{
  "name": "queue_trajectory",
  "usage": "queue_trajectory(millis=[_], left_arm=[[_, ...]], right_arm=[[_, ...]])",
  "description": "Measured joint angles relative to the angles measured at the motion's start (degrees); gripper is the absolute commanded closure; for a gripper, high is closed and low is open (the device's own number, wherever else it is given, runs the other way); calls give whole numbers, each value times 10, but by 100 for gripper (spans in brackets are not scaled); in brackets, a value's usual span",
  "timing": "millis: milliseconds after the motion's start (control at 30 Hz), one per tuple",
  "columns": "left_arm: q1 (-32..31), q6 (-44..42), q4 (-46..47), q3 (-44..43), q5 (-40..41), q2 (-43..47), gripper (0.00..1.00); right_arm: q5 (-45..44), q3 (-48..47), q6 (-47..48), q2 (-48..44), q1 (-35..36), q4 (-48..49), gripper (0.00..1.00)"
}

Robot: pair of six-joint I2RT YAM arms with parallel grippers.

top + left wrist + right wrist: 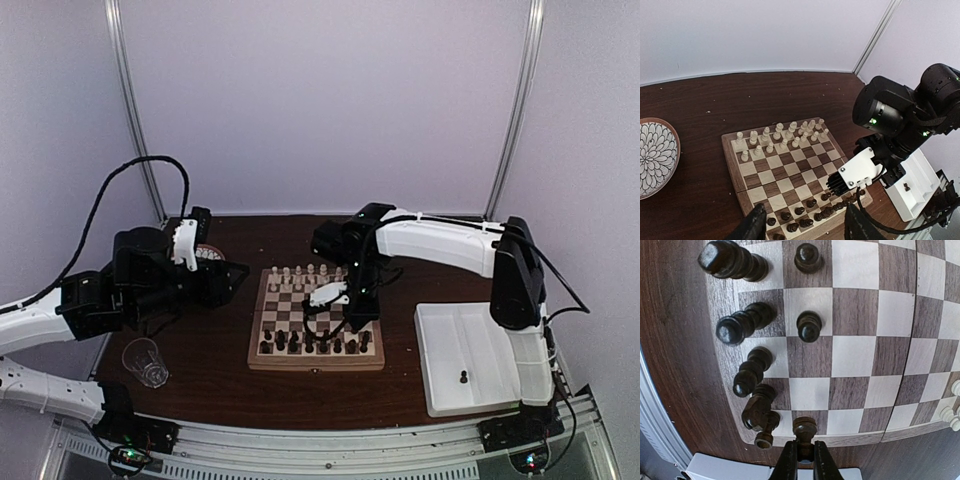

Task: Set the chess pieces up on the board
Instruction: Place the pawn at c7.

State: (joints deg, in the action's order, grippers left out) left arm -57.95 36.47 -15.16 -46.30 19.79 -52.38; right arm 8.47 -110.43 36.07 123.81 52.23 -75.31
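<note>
My right gripper will lower next and shift from the board's edge toward the dark pawns, onto a light square in the dark pawns' row [351,335] [809,394], since it stands empty.
The board [316,320] lies mid-table. Cream chess pieces [300,275] fill its far rows and dark ones [315,343] line the near rows. My right gripper [805,449] is shut on a dark pawn [805,429] over the edge square in front of the dark corner rook. In the top view that gripper [359,324] hangs over the board's near right part. My left gripper [807,227] is open with nothing between its fingers, held high off the board's left side [235,276].
A white tray [440,350] stands right of the board with a dark piece [462,377] in it. An upright clear glass [147,360] is at the near left. A patterned bowl [655,155] sits at the far left under the left arm.
</note>
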Motion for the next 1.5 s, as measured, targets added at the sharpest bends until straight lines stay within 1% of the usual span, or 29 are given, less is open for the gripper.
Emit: queue_trajectory(millis=[900, 1367, 1433, 1500], left_arm=[[0, 3, 1, 9, 0, -20, 45], [0, 3, 3, 13, 0, -21, 44], [0, 4, 5, 13, 0, -24, 44], [0, 4, 6, 13, 0, -27, 44]], right_arm=[[1, -30, 0, 54, 7, -5, 91], [-9, -37, 0, 59, 8, -15, 90], [-10, -37, 0, 59, 8, -16, 89], [-11, -37, 0, 59, 8, -17, 85]])
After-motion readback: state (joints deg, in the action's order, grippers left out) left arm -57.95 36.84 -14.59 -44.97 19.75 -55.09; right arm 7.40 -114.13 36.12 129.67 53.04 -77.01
